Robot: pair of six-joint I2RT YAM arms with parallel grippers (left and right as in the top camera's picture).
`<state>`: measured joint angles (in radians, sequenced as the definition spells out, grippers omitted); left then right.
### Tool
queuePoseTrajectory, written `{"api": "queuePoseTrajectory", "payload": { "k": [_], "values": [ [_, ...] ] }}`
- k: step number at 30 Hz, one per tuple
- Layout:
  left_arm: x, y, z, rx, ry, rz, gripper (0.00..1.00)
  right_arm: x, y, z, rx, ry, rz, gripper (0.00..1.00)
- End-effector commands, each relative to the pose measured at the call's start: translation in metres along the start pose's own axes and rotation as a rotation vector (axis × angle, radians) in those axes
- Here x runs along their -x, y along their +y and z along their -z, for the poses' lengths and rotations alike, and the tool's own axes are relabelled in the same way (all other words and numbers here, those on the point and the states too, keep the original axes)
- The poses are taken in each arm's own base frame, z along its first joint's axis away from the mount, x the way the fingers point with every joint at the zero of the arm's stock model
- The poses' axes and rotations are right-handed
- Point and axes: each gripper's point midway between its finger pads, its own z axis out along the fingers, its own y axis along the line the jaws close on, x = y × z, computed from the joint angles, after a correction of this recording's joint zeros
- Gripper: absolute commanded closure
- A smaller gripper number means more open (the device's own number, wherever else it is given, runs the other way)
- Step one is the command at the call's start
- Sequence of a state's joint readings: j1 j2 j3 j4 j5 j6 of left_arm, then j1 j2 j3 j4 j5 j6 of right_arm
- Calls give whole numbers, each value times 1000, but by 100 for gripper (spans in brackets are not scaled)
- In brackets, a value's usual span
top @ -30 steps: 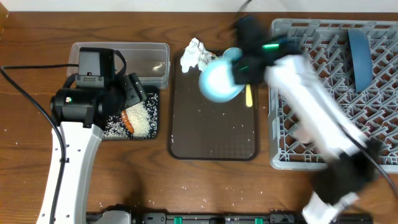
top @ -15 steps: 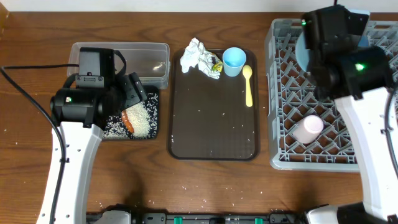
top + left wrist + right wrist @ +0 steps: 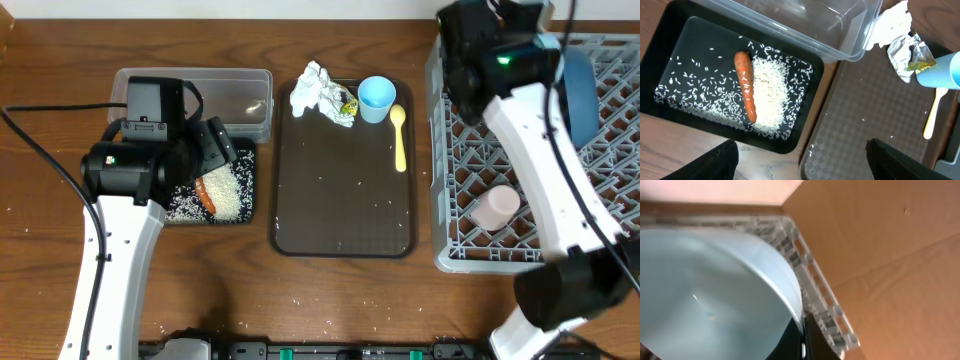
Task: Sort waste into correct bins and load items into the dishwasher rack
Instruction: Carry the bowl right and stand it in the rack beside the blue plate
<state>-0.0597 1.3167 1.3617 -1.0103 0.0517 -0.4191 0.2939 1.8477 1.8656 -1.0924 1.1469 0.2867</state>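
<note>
The rack's far corner lies below on the serving tray's side, so next I need to move my right gripper down and toward the tray to release the bowl's rim.
My right gripper [image 3: 802, 340] is shut on the rim of the pale blue bowl [image 3: 715, 290], over the far left corner of the grey dishwasher rack [image 3: 470, 240]. The blue plate [image 3: 580, 95] stands in the rack and the pink-and-white cup [image 3: 495, 208] lies in it. My left gripper [image 3: 800, 160] is open and empty above the near edge of the black tray [image 3: 670, 45], which holds the carrot [image 3: 745, 85] and rice [image 3: 771, 92]. The clear tub [image 3: 840, 30] stands behind it. The napkin [image 3: 316, 88], wrapper [image 3: 348, 104], light-blue cup [image 3: 375, 98] and yellow spoon [image 3: 400, 135] lie on the serving tray.
The brown serving tray [image 3: 340, 210] lies between the bins and the rack. Loose rice grains are scattered on it and on the wooden table in front. A cable runs along the table's left side.
My right arm has swung from above the serving tray to the rack's far left corner, carrying the bowl. The left arm has not moved.
</note>
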Motion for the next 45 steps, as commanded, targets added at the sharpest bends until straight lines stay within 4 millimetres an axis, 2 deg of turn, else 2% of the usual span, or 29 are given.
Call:
{"api": "queuePoseTrajectory", "payload": {
  "k": [1,5,10,15,22,29,35,39,41,44,45],
  "values": [
    [-3,5,-5,21,12,2,16,13,5,-12,-142,-41,172,99],
    [-3,5,-5,22,12,2,15,24,32,-25,-190,-66,225,99],
    [-3,5,-5,22,12,2,15,24,65,-40,-212,-71,295,99],
    [-3,5,-5,22,11,2,15,14,95,-55,-239,-60,363,99],
    [-3,5,-5,22,12,1,15,-4,121,-68,-240,-40,431,99],
    [-3,5,-5,22,12,2,15,-11,136,-68,-230,-41,468,99],
    [-3,5,-5,22,12,1,15,-10,151,-49,-198,-77,483,98],
    [-3,5,-5,22,12,1,15,-9,162,-32,-178,-107,496,80],
    [-3,5,-5,22,12,1,15,-9,167,-24,-169,-122,503,67],
    [-3,5,-5,22,12,1,15,-11,173,-14,-158,-135,533,41],
    [-3,5,-5,22,12,1,15,-11,175,-11,-154,-139,540,37]
  ]
}}
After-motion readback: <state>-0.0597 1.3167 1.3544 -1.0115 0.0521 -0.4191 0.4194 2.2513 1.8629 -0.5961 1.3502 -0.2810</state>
